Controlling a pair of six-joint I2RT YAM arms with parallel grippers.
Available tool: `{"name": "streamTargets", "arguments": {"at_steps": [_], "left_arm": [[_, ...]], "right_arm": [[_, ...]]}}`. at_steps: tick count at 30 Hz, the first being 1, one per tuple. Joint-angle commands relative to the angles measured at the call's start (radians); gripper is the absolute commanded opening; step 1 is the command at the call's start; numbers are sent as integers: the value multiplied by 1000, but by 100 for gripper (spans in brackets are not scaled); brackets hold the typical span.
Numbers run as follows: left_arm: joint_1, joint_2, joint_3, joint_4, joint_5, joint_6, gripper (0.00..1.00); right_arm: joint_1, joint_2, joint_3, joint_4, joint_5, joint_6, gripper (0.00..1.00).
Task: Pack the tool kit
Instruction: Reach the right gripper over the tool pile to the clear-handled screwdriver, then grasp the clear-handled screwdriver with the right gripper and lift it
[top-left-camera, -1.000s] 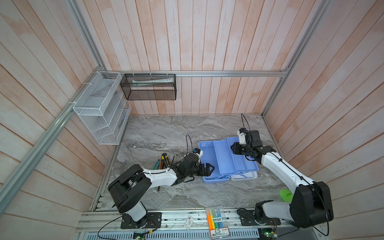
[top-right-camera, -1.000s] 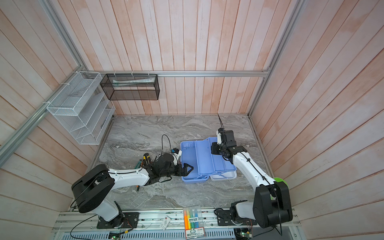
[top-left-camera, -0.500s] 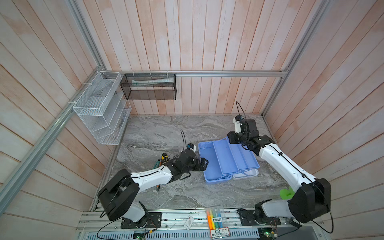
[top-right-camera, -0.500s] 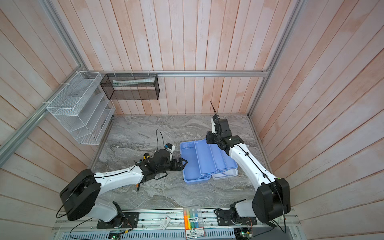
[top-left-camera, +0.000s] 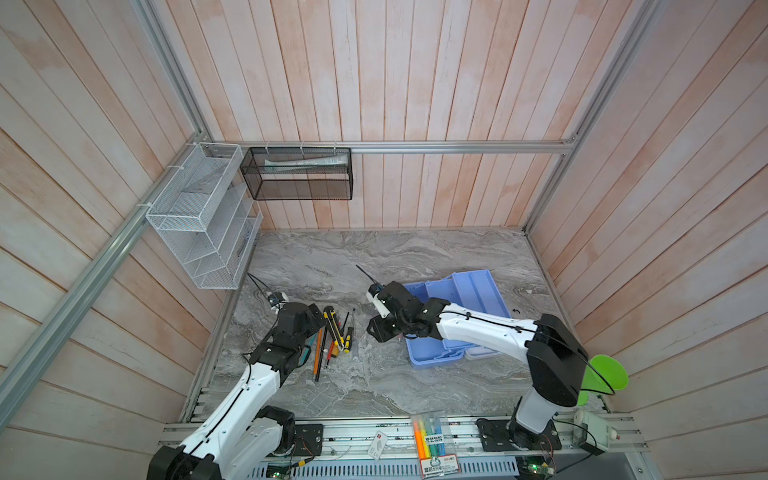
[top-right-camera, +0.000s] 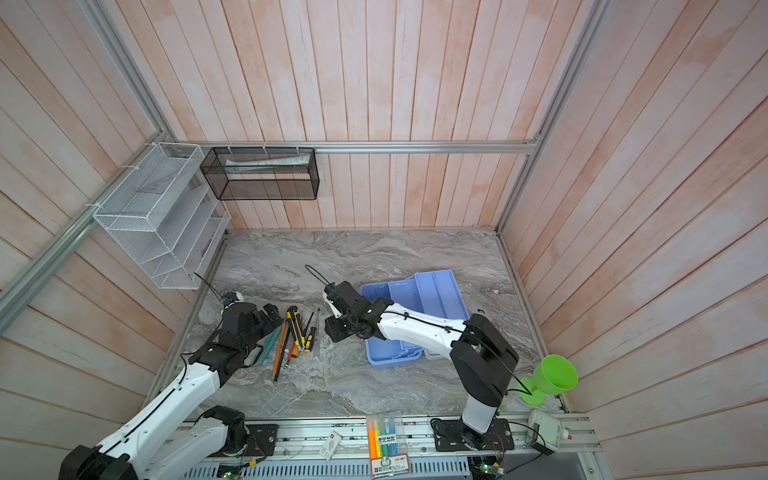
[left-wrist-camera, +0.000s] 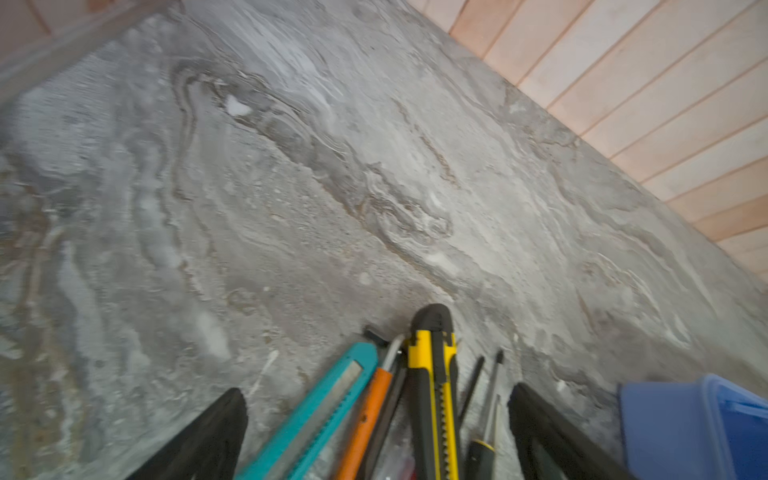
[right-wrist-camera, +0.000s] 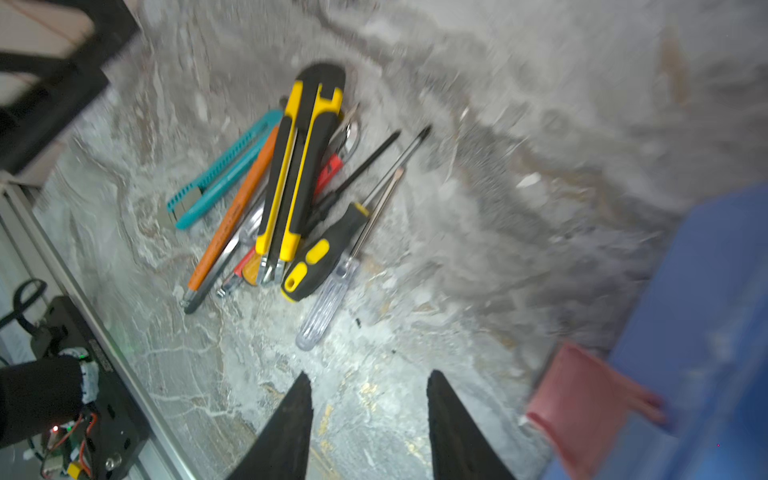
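Note:
The clear screwdriver handle (right-wrist-camera: 325, 313) sticks out past the other tools onto bare marble, so my right gripper will next bring its open fingers down toward the pile, on either side of it.
The tool kit's light blue case (top-left-camera: 469, 299) (top-right-camera: 432, 295) lies open on the right of the marble top, and its pink latch (right-wrist-camera: 582, 399) shows in the right wrist view. To its left lies a pile of hand tools: a yellow-black utility knife (top-left-camera: 333, 328) (right-wrist-camera: 299, 166) (left-wrist-camera: 432, 374), a teal cutter (right-wrist-camera: 220, 170) (left-wrist-camera: 324, 407), an orange tool (right-wrist-camera: 232, 208) and a yellow-black screwdriver (right-wrist-camera: 324, 249). My left gripper (top-left-camera: 315, 320) (left-wrist-camera: 376, 395) hangs open over the pile, its fingers either side of the tools. My right gripper (top-left-camera: 379, 331) (right-wrist-camera: 370, 376) is open and empty over bare marble between pile and case.
A white wire rack (top-left-camera: 199, 216) and a black mesh basket (top-left-camera: 299, 174) hang on the back-left walls. A green funnel (top-left-camera: 602, 374) stands at the front right. A clear pack of highlighters (top-left-camera: 432, 436) lies on the front rail. A clear-handled screwdriver (right-wrist-camera: 328, 303) lies beside the pile.
My left gripper has pulled back from the case's left edge to above the tool pile. My right gripper has swung from the case's far side to its left and opened wider.

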Motion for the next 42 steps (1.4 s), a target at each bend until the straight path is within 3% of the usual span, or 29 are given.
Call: {"name": "streamTargets", "arguments": {"at_steps": [1,3,13,32,37,42], "left_arm": [[8,-78,-46,21,-135,73,100],[25,-109,-68,12,-150,59,100],[166,-145,-101,36,0,80,100],[184,-99,-91,58,42,97,100],[189,-106,-94,56,45,96,100],[189,-112,-96,66,58,105,100]], "right_arm": [[32,55,62,-54,3,54,45],[55,109,98,-78,15,54,45],[84,286,255,-187,65,33,45],[107,417,391,-306,99,32,45],[107,412,395,-378,158,48,32],[107,346,312,-381,171,80,28]]}}
